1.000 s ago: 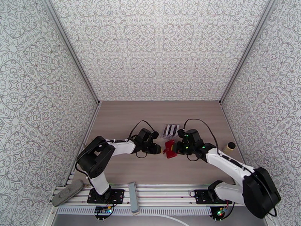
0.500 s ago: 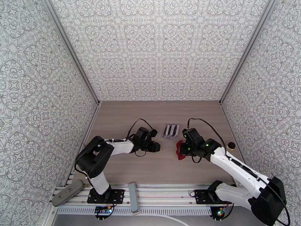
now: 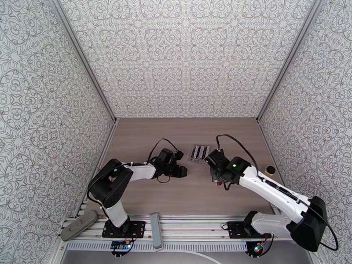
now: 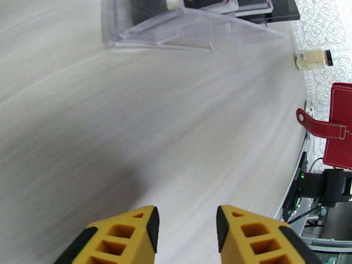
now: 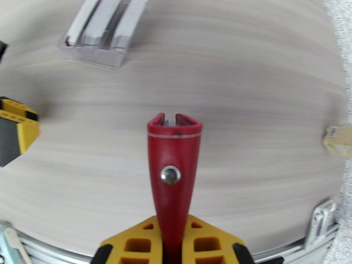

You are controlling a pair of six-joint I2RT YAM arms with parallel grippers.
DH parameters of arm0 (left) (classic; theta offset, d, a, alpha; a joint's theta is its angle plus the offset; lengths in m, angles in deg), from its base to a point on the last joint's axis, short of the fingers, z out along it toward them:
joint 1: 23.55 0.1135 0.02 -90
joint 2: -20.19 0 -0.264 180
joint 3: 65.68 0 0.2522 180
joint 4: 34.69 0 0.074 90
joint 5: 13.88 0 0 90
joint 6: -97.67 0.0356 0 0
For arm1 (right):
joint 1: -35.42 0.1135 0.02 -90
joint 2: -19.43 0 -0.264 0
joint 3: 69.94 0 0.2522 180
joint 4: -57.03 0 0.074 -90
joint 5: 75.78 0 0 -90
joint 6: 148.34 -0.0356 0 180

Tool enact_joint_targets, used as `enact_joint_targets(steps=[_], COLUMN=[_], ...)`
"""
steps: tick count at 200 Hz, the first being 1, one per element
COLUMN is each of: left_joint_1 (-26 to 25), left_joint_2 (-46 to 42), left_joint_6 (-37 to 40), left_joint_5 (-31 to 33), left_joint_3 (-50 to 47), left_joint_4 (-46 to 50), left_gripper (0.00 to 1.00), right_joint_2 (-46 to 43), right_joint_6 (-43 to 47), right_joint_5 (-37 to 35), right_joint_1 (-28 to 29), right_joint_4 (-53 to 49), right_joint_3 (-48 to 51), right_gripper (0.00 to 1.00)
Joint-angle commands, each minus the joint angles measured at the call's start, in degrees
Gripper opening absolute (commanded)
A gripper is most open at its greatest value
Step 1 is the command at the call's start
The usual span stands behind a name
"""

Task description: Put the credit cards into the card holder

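Observation:
I need to tilt my right gripper and bring it down before I let go of the red card holder flat on the tabletop, because the holder is standing on its edge.
My right gripper is shut on the red card holder, which stands edge-on above the table with its snap stud facing the camera. From above, the right gripper hides nearly all of the holder, leaving a red sliver. The credit cards stand on edge in a clear slotted stand just behind both grippers. My left gripper hovers open to the left of the holder, with nothing between its yellow fingers. In the left wrist view the card holder hangs at the right with its tab out.
A small capped bottle stands by the right wall. A grey bar and a grey oblong piece lie on the front rail. Patterned walls close in the table on three sides.
The right gripper has carried the card holder right and away from the left gripper, turning it edge-on. The left gripper has drawn back slightly and its fingers have spread.

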Motion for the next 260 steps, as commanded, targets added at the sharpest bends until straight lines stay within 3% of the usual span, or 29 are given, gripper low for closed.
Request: enact_joint_targets(steps=[1,34,108,260], left_joint_1=[1.26,3.97,9.13,10.38], left_joint_2=[-5.41,-9.22,-10.06,-9.92], left_joint_6=[2.05,1.13,-1.84,-1.39], left_joint_5=[5.93,7.37,2.88,4.50], left_joint_3=[-2.27,-5.45,-8.65,-8.74], left_joint_4=[1.43,0.47,-3.36,-1.30], left_gripper=[0.41,0.41,0.41,0.41], right_joint_2=[2.56,8.59,23.78,39.03], right_joint_6=[-4.55,-6.99,-12.85,-11.58], right_joint_5=[-10.16,-14.24,-18.68,-13.96], right_joint_1=[2.35,5.13,10.75,12.93], right_joint_4=[-5.35,-7.74,-12.26,-5.89], right_joint_3=[-4.14,-7.46,-14.07,-16.56], right_gripper=[0.00,0.00,0.00,0.00])
